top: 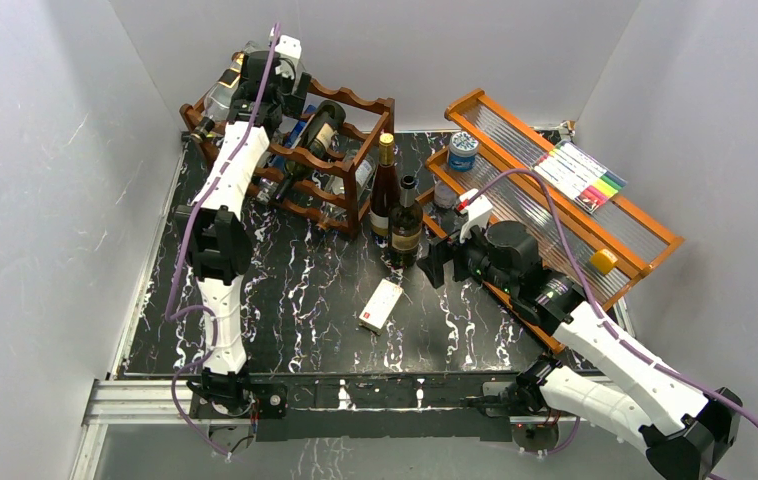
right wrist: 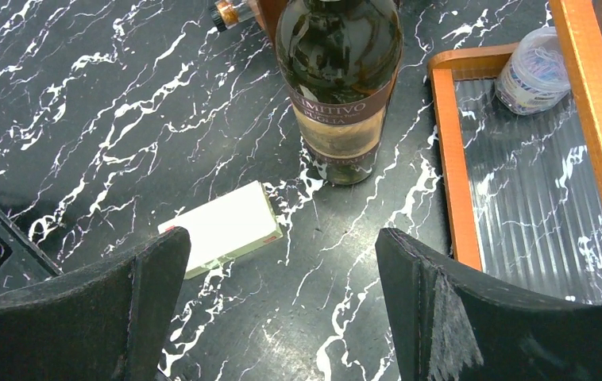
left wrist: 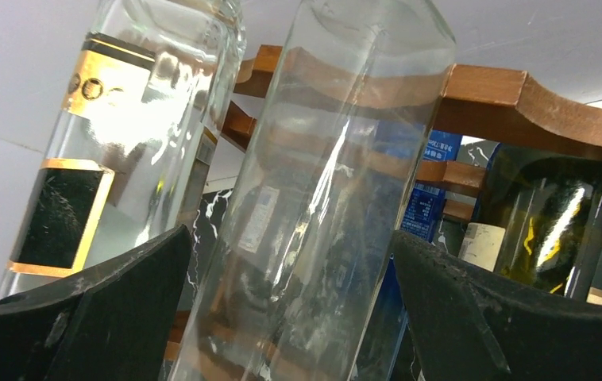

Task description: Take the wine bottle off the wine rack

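Observation:
My left gripper draws its open fingers together onto the body of the clear glass bottle next, since it already lies between them.
The dark reddish-brown wine rack (top: 355, 160) stands at the back left of the black marble table. A dark green bottle (top: 320, 130) lies in it, and clear glass bottles (top: 225, 90) lie at its top left. My left gripper (top: 265, 78) is up there. In the left wrist view it (left wrist: 291, 238) is open, with its fingers on either side of a clear glass bottle (left wrist: 322, 198); the right finger (left wrist: 457, 309) is close against the glass. The rack's scalloped rail (left wrist: 520, 103) is behind. My right gripper (top: 437, 265) is open and empty over the table (right wrist: 282, 246).
Two dark bottles (top: 385, 185) (top: 405, 225) stand upright right of the rack; one shows in the right wrist view (right wrist: 337, 79). A white box (top: 380, 305) lies on the table. The orange-brown stepped shelf (top: 645, 250) with a small jar (top: 463, 150) fills the right side.

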Motion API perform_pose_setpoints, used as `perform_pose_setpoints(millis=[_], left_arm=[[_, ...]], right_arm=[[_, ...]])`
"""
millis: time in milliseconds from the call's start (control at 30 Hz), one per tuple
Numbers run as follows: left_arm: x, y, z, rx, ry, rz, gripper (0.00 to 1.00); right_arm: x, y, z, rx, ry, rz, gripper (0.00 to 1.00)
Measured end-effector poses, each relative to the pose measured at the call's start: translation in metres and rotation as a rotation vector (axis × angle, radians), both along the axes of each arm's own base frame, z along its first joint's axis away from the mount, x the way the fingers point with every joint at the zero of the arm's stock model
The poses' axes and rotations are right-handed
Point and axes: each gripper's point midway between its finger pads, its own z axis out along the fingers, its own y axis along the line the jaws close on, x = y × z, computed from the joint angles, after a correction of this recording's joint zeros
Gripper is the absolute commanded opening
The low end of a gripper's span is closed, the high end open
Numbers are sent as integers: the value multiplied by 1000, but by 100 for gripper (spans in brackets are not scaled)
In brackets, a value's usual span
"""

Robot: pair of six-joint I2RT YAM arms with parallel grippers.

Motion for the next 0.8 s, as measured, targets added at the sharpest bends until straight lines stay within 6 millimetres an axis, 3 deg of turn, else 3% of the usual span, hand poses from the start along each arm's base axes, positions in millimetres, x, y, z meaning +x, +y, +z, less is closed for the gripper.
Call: perform_pose_setpoints(millis=[133,333,567,700,800], left_arm=[[-2,1,-8,5,23,3,87],[-3,4,-10,19,28,12,61],[-3,4,-8,14,21,18,44],[-6,3,-4,-11,20,23,19],[-11,1,2,-40,18,23,15]], right_arm=[[0,1,1,4,0,4,98],[-1,2,0,7,5,7,98],[-1,4,3,26,6,10,98],[-1,5,4,33,10,10,98],[-1,5,4,37,13,8,98]])
